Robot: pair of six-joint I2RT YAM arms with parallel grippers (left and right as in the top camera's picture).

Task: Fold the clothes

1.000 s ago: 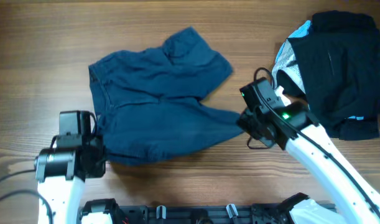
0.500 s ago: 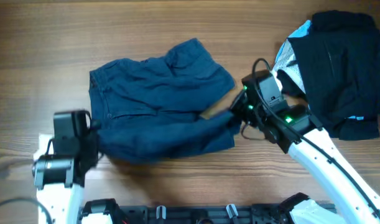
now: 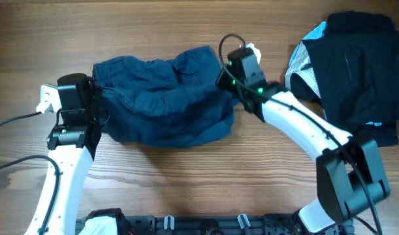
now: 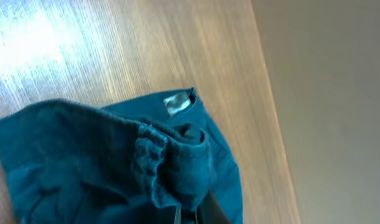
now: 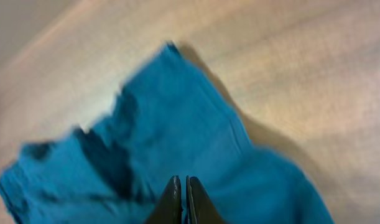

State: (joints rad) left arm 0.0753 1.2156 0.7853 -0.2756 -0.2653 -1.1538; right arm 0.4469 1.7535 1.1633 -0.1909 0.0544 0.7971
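Observation:
The left gripper carries the waistband outward next, over the under layer's tagged corner that still sticks out past it, then opens.
Dark blue shorts [image 3: 163, 104] lie folded over on the wooden table [image 3: 186, 26], bunched between my two grippers. My left gripper [image 3: 95, 98] is shut on the shorts' waistband corner at the left; in the left wrist view the bunched waistband [image 4: 171, 168] sits at the fingertips [image 4: 193, 214]. My right gripper [image 3: 222, 81] is shut on the shorts' right edge near the far leg; in the right wrist view the closed fingers [image 5: 181, 199] pinch blue cloth [image 5: 177, 137].
A pile of black clothes [image 3: 356, 78] with a light grey-blue garment [image 3: 303, 62] under it lies at the far right. A black rail [image 3: 206, 225] runs along the table's front edge.
Both grippers have carried the near edge of the shorts away from the front edge, folding the lower half over the upper half. Both arms now reach farther across the table.

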